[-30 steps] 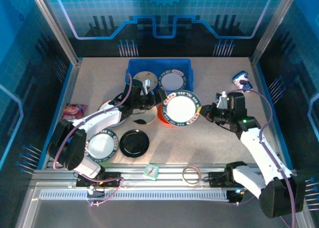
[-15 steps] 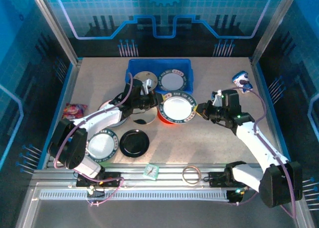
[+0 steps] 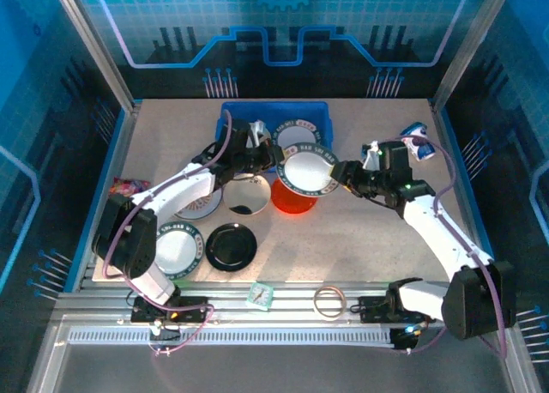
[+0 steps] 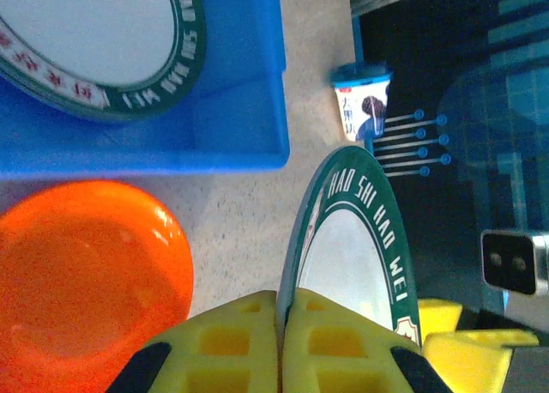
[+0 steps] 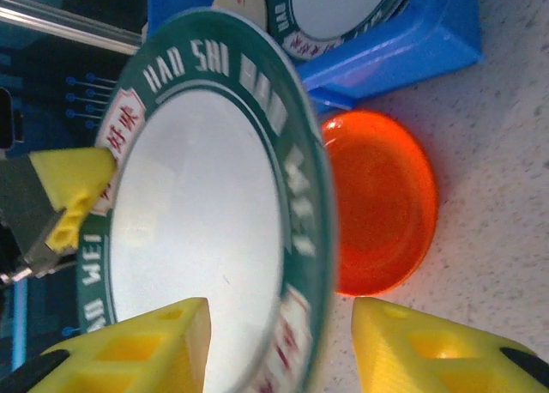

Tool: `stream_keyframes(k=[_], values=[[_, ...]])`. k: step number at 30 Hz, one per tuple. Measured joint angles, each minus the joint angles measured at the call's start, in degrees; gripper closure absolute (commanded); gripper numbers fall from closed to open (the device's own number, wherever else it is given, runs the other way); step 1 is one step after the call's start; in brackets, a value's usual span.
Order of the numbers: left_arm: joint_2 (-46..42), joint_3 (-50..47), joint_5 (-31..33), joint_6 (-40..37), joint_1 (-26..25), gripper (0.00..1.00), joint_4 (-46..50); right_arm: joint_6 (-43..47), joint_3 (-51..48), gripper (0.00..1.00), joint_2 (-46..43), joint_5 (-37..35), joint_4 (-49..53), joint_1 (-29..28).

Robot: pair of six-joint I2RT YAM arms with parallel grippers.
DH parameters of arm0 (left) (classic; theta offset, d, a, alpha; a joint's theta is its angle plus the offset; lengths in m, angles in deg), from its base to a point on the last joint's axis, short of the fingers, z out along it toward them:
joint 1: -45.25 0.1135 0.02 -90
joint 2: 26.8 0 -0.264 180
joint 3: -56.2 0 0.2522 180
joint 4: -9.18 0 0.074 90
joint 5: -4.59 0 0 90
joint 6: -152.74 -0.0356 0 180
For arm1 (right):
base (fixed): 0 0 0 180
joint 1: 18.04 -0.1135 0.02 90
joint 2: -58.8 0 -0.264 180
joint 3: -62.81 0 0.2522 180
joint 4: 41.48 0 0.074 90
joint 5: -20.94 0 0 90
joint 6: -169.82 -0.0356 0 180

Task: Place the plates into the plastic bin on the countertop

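Observation:
The white plate moves outward in my left gripper next, because a matching green-rimmed plate (image 3: 297,134) already lies in the bin (image 3: 230,117). It then comes down onto that plate for release.
A white plate with a green lettered rim (image 3: 309,172) hangs tilted just in front of the blue plastic bin (image 3: 230,117), above the orange-red plate (image 3: 296,197). My left gripper (image 3: 276,158) is shut on the white plate's left rim; its pads (image 4: 326,341) pinch the edge of the plate (image 4: 360,247). My right gripper (image 3: 343,172) is open, one finger (image 5: 159,346) on each side of the plate's (image 5: 206,221) right rim. The bin (image 5: 403,41) holds a green-rimmed plate (image 3: 297,136) and a pale plate (image 3: 247,134). A black plate (image 3: 232,245) lies on the countertop (image 3: 369,238).
More plates lie at the left (image 3: 176,249) (image 3: 199,202), and a white one with a dark patch (image 3: 249,200) sits beside the orange one. A small can (image 3: 419,140) lies at the right, a candy packet (image 3: 129,190) at the left. A tape ring (image 3: 328,301) and a small green object (image 3: 261,294) rest on the front rail.
The held plate has moved up and back from over the orange plate toward the bin. Both grippers moved with it, the right one sliding left along with the rim.

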Motion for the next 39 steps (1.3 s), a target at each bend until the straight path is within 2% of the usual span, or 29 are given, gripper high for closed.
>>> stream_keyframes(k=[11,17,23,29,39], values=[[10.2,17.6,6.2,-4.5,2.8,1.00,6.6,3.7,-1.8,0.52,-6.1,-0.7,4.0,11.6],[18.4,24.8,11.1,-5.9,4.2,1.00,8.6,3.9,-2.2,0.52,-5.9,0.0,4.0,12.3],[24.0,27.3,14.9,-5.8,6.0,1.00,8.5,3.9,-2.2,0.52,-5.6,1.0,3.8,13.2],[30.1,30.6,16.7,-5.7,7.7,1.00,7.5,3.9,-2.9,0.52,-5.6,1.3,3.1,13.4],[37.1,34.5,16.7,-3.3,7.8,1.00,3.9,3.9,-3.8,0.53,-5.4,2.6,2.3,13.4]])
